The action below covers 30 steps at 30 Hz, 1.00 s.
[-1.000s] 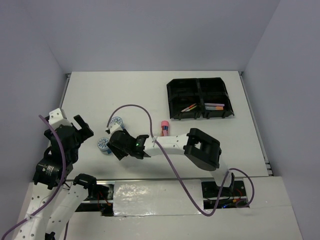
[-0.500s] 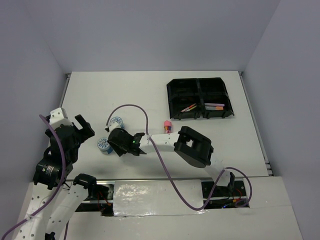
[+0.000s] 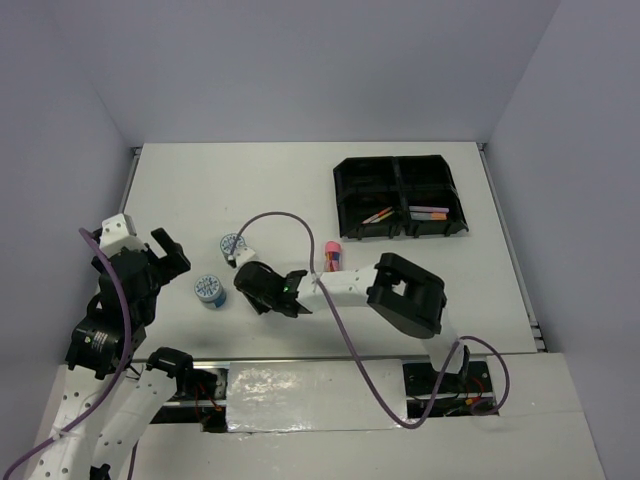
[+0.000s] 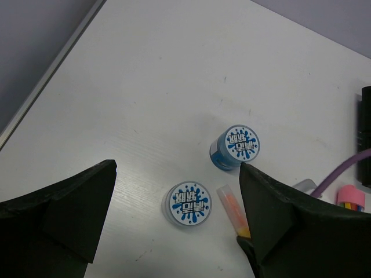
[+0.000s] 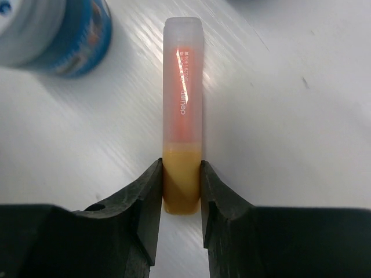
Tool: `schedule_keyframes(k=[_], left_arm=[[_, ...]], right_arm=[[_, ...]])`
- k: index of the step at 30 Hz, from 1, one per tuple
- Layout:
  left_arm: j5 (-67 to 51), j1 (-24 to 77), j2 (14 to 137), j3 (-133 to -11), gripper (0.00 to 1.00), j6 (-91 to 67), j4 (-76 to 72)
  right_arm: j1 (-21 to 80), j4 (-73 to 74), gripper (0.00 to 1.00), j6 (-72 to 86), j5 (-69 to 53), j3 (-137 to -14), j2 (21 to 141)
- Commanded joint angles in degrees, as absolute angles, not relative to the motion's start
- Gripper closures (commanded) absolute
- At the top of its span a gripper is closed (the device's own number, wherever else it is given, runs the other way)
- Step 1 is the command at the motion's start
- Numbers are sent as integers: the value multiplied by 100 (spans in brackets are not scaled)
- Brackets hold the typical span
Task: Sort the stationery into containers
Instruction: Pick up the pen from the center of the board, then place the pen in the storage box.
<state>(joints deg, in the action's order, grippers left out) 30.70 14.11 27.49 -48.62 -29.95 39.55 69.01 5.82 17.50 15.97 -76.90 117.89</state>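
Observation:
The robot's right gripper will next move up, outward and to the right in the top view, over the tray's marker section [image 3: 433, 214], to release the orange marker beside its kind.
My right gripper [image 5: 181, 174] is shut on the yellow end of a short orange marker [image 5: 182, 116] that is held just above the white table. In the top view this gripper [image 3: 243, 268] sits just right of two blue-white lidded jars, one far [image 3: 232, 243] and one near-left [image 3: 209, 291]. The left wrist view shows both jars [image 4: 242, 147] [image 4: 188, 202] and the marker [image 4: 232, 209]. My left gripper [image 4: 177, 168] is open and empty, held above them. A pink-capped glue stick [image 3: 333, 255] lies by the right arm. The black tray [image 3: 400, 160] is at the far right.
The tray's near-left compartment holds thin pens [image 3: 377, 215] and its near-right compartment holds markers [image 3: 428, 212]. A purple cable [image 3: 280, 215] loops over the table above the right arm. A lidded jar [image 5: 64, 35] lies just left of the marker's cap.
My right gripper has shifted a little to the right, away from the near-left lidded jar, which now shows fully. The left arm has barely moved.

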Motion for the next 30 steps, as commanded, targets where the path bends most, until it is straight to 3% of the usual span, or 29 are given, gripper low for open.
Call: schedule_keyframes(k=[1, 9, 13, 18, 22, 30], left_arm=[[2997, 1380, 2690, -4852, 1, -2865, 3727], [3015, 1380, 2646, -4852, 1, -2874, 3727], [3015, 1380, 2637, -4852, 1, -2883, 3735], [3041, 1389, 2575, -4851, 1, -2883, 3744], [2902, 1389, 2531, -4808, 1, -2822, 3683], [2646, 1389, 2646, -4790, 1, -2707, 3595]], right_arm=[[6934, 677, 100, 1854, 1942, -7287, 10918], [6812, 342, 100, 1837, 2038, -6031, 8712], [5558, 983, 100, 2695, 2653, -5775, 7868], [3372, 1843, 100, 4366, 3769, -5870, 7927], [2105, 2047, 100, 5253, 3841, -6134, 8182], [1293, 2891, 100, 5914, 4263, -7320, 9298]])
